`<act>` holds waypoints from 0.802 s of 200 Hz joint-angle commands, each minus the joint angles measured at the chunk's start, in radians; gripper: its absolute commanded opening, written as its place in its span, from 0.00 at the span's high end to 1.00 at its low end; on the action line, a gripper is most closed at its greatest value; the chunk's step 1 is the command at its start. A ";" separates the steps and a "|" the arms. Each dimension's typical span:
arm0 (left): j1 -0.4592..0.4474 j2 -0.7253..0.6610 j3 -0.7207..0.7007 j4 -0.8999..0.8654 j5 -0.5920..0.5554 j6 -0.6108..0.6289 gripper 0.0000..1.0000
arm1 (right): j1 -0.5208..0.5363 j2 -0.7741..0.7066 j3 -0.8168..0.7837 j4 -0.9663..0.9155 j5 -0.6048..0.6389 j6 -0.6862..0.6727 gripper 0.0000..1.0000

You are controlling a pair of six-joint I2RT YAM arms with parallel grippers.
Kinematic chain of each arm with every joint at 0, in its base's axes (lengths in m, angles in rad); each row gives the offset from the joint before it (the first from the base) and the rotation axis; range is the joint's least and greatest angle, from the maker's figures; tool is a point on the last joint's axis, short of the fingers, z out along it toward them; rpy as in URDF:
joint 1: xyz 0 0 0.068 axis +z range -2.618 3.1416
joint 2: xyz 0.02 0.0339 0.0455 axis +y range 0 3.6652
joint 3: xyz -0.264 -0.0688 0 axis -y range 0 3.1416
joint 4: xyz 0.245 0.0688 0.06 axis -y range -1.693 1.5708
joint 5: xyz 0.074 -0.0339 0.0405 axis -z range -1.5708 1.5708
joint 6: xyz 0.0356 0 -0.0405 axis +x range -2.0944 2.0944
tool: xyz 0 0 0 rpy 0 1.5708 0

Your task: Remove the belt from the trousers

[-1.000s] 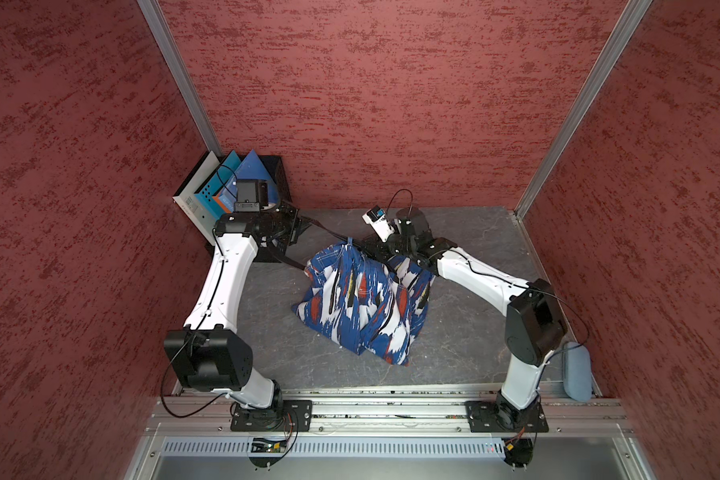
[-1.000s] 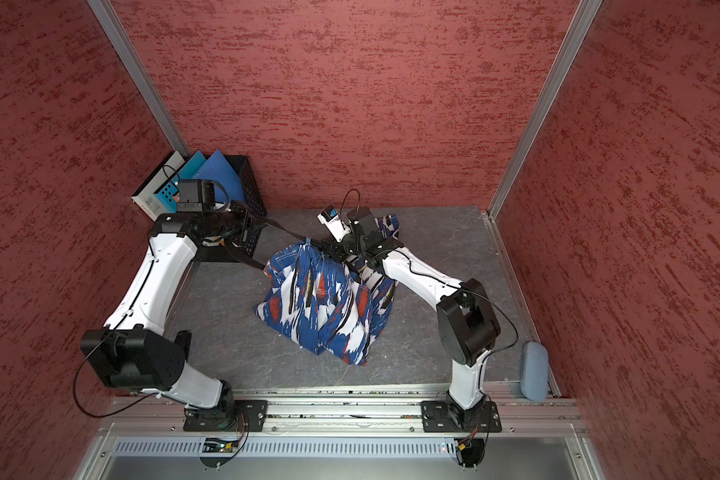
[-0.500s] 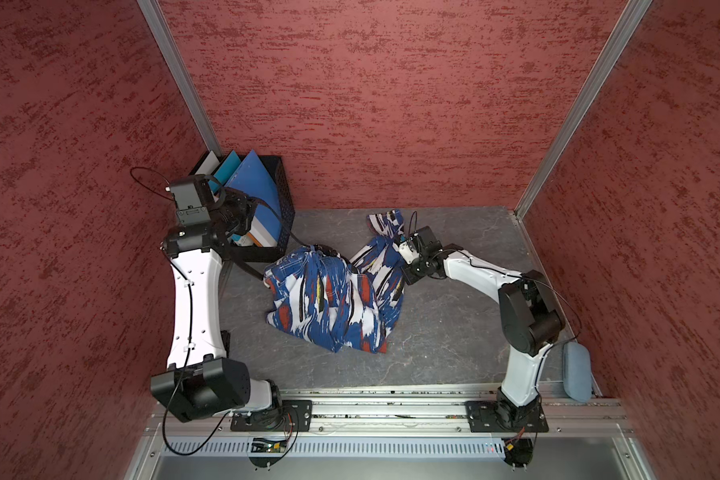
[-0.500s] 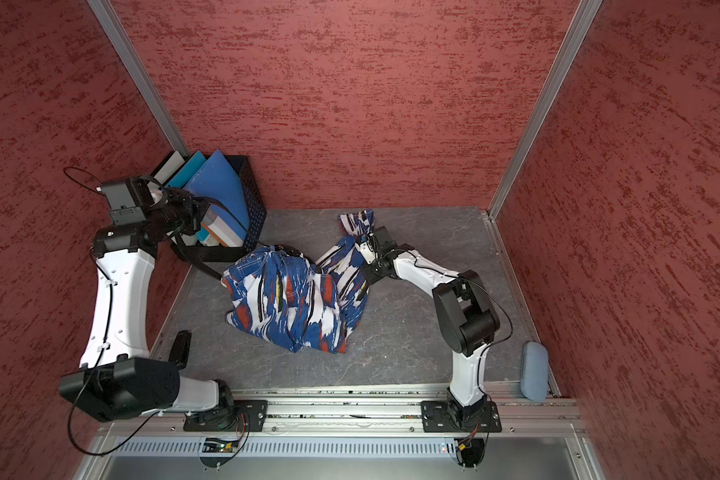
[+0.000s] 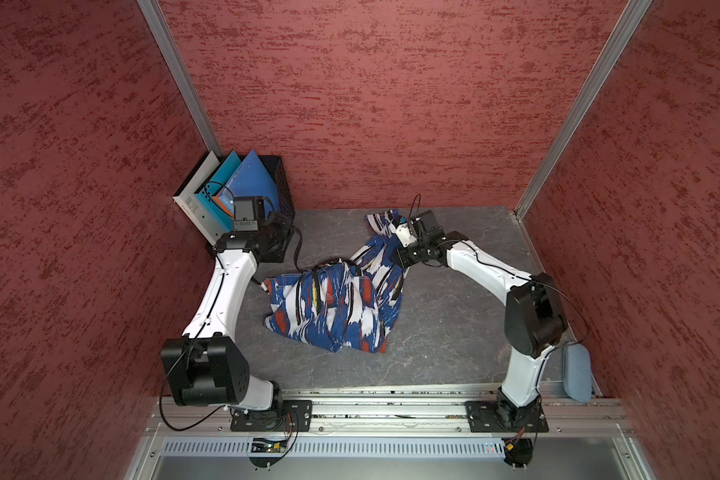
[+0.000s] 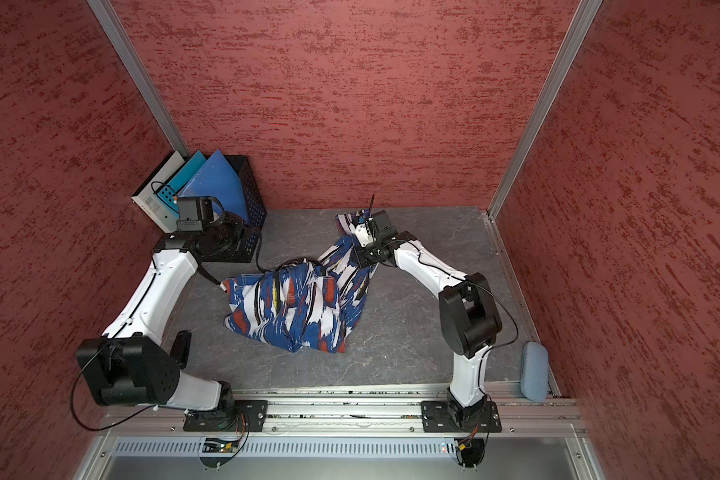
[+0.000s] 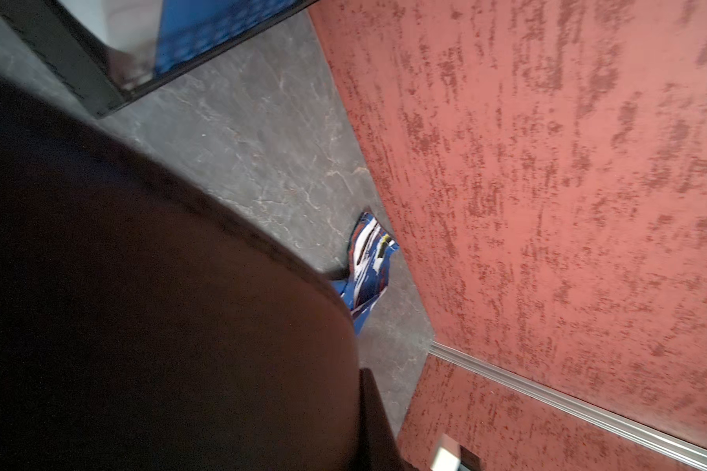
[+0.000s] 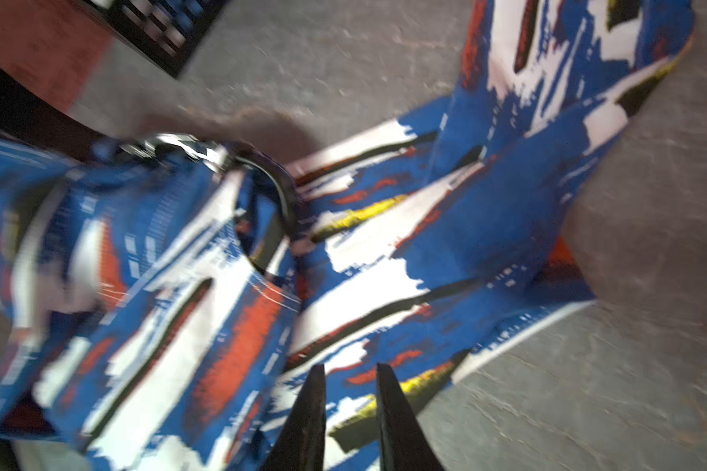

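My left gripper will next sink slightly and release the belt almost where it is now, beside the crate, because the crate leaves it little room to pull the belt further that way.
The trousers (image 5: pixel 333 307) (image 6: pixel 292 311), blue, white and red-orange, lie bunched mid-table, one leg stretched toward the back wall (image 7: pixel 368 265). The black belt (image 5: pixel 297 253) (image 6: pixel 259 253) runs from the waistband up to my left gripper (image 5: pixel 289 235), which is in front of the crate and shut on the belt. In the left wrist view the belt fills the lower left of the picture and hides part of the jaws. The belt loops at the waistband (image 8: pixel 278 204). My right gripper (image 8: pixel 350 367) (image 5: pixel 400 259) hovers over the stretched leg (image 8: pixel 384 265), fingers apart with nothing between them.
A black crate (image 5: pixel 281 178) with upright blue and white folders stands in the back left corner. A grey-blue pouch (image 5: pixel 576 374) lies at the front right edge. A short black bar (image 6: pixel 181 345) lies beside the left arm. Red walls close three sides.
My left arm swung out left with the belt, dragging the trousers leftward, then came back toward the crate. My right gripper's fingers have parted over the trouser leg.
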 commanded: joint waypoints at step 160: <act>-0.054 0.037 0.064 -0.056 -0.076 0.027 0.92 | 0.137 0.557 0.332 -0.517 -0.102 0.319 0.84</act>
